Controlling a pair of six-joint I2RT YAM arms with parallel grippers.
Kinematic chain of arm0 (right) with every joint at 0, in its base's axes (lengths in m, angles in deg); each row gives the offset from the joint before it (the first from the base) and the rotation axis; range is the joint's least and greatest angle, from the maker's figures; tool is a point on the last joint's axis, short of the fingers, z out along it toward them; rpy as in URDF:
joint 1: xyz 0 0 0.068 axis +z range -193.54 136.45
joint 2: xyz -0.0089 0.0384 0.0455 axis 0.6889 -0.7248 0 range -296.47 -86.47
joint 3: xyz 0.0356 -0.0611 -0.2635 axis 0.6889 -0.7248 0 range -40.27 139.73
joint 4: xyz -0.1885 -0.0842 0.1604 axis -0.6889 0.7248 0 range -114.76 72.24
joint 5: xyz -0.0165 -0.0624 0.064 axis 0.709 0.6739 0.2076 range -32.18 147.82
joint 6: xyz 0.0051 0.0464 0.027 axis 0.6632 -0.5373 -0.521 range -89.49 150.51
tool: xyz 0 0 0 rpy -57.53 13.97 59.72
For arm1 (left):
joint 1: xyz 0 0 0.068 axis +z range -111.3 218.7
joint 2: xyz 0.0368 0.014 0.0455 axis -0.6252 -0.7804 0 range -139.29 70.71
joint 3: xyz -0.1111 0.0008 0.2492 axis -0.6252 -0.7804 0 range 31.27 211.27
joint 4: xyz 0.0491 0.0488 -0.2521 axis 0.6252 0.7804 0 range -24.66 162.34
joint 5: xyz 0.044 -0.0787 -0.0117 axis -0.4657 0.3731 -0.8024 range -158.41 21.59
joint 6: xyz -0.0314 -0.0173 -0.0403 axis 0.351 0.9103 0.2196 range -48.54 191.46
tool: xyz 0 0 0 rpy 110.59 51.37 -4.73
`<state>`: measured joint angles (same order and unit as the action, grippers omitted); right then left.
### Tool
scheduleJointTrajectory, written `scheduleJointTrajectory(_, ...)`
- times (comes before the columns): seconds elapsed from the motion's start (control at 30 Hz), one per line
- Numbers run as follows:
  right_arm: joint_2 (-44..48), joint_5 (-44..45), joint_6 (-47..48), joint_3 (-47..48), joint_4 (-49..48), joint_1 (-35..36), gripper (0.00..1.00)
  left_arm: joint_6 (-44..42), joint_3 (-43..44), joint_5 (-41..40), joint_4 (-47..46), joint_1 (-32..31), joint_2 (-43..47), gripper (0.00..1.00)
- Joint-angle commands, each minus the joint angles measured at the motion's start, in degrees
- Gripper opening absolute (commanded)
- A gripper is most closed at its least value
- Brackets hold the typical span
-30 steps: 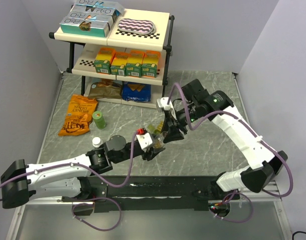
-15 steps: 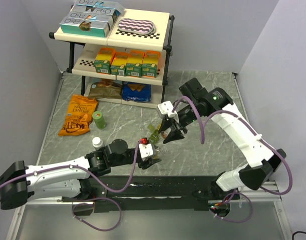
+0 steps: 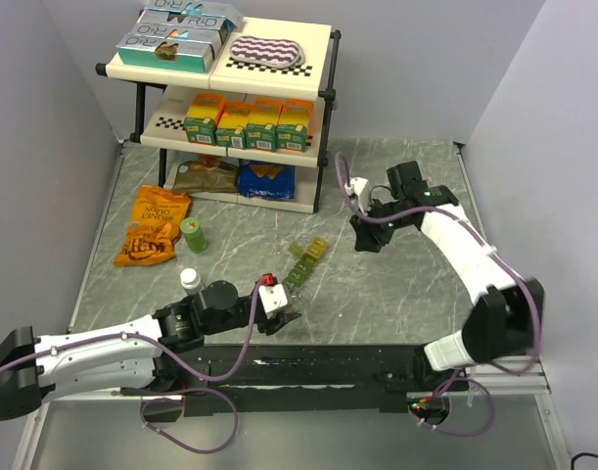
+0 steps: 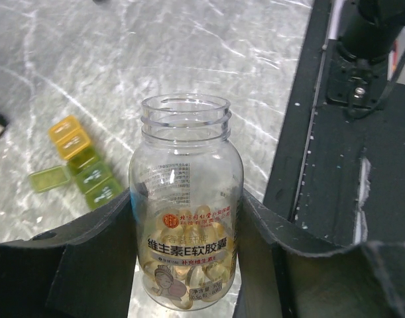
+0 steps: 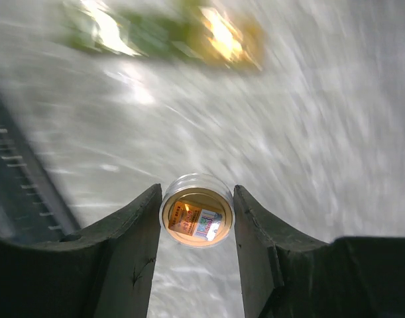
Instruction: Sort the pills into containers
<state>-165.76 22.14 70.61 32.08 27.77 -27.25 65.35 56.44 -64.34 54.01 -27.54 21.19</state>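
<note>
The container strip (image 3: pixel 386 260) is below my right gripper and to its left in the top view. My right gripper should go down next and release the cap on the bare table, clear of the strip.
My left gripper (image 3: pixel 287 315) is shut on a clear open pill bottle (image 4: pixel 185 218) that holds yellow softgel capsules, upright, with no cap on. My right gripper (image 3: pixel 362 240) is shut on the bottle's round clear cap (image 5: pixel 197 209) and holds it above the table. The containers (image 3: pixel 305 262), a green-to-yellow strip, lie on the table between the two grippers. In the left wrist view the strip (image 4: pixel 79 165) lies left of the bottle, with one green lid (image 4: pixel 46 179) flipped open. In the right wrist view it is a blur at the top (image 5: pixel 169 33).
A white-capped bottle (image 3: pixel 189 279) and a green bottle (image 3: pixel 193 233) stand at the left, next to an orange snack bag (image 3: pixel 154 227). A three-tier shelf rack (image 3: pixel 230 98) with boxes stands at the back. A black rail (image 3: pixel 328 362) runs along the near edge.
My right gripper has swung right and back, away from the bottle, with the cap in it. My left gripper has drawn back toward the near edge with the open bottle.
</note>
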Motion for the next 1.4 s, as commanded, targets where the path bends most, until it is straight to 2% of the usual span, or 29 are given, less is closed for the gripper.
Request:
scheduleJointTrajectory(0.0, -7.8, 16.7, -4.7, -4.9, -8.3, -3.8, 0.09, 1.6, -0.1, -3.9, 0.6, -0.2, 2.8, 0.01)
scheduleJointTrajectory(0.2, -17.9, 20.0, -6.4, -4.9, -10.9, -9.3, 0.12, 3.6, -1.7, -7.4, -0.6, 0.0, 4.8, 0.01)
scheduleJointTrajectory(0.43, -23.5, 20.9, -6.4, -6.2, -12.6, -11.0, 0.22, 4.9, -3.2, -10.6, -1.6, 0.0, 6.3, 0.01)
scheduleJointTrajectory(0.7, -23.5, 18.6, -4.8, -5.7, -10.7, -12.0, 0.56, 5.8, -2.7, -13.1, 0.1, -0.1, 10.3, 0.01)
scheduleJointTrajectory(0.77, -21.8, 17.4, -3.7, -5.3, -10.0, -12.2, 0.68, 5.8, -2.1, -13.2, 1.4, 0.0, 10.8, 0.01)
scheduleJointTrajectory(0.83, -20.7, 16.7, -3.0, -4.2, -8.5, -12.1, 0.76, 5.5, -0.7, -13.1, 2.5, 0.1, 11.1, 0.01)
scheduleJointTrajectory(0.93, -19.9, 12.3, 0.3, -0.6, -4.4, -12.0, 0.77, 4.4, 1.4, -12.9, 5.3, 0.1, 11.2, 0.01)
scheduleJointTrajectory(1.03, -18.7, 3.3, 8.7, 3.3, 1.2, -10.2, 0.78, 2.2, 4.4, -12.4, 10.0, 0.0, 11.5, 0.01)
scheduleJointTrajectory(1.1, -17.2, -3.2, 19.9, 4.5, 3.7, -7.9, 0.79, -0.4, 6.5, -12.8, 14.7, 0.0, 12.1, 0.01)
scheduleJointTrajectory(1.13, -16.5, -5.0, 25.1, 4.1, 5.5, -6.6, 0.82, -1.3, 7.2, -13.0, 16.0, 0.1, 12.5, 0.01)
scheduleJointTrajectory(1.17, -15.2, -6.8, 36.8, 3.6, 6.0, -3.9, 0.85, -3.0, 7.5, -13.3, 17.2, 0.1, 12.8, 0.01)
scheduleJointTrajectory(1.2, -14.8, -7.9, 42.4, 2.1, 6.4, -2.8, 1.00, -3.8, 7.8, -14.3, 19.0, 0.1, 13.8, 0.01)
scheduleJointTrajectory(1.23, -14.8, -7.5, 48.0, 1.6, 6.5, -1.5, 1.00, -4.4, 7.6, -14.9, 19.7, 0.1, 14.4, 0.01)
scheduleJointTrajectory(1.27, -16.1, -6.3, 58.1, 1.6, 6.9, 1.1, 1.00, -5.3, 7.3, -15.6, 20.1, 0.1, 15.1, 0.01)
scheduleJointTrajectory(1.37, -21.9, -2.7, 61.3, 9.2, 6.1, 5.1, 1.00, -4.7, 4.0, -18.2, 19.4, 0.2, 18.2, 0.01)
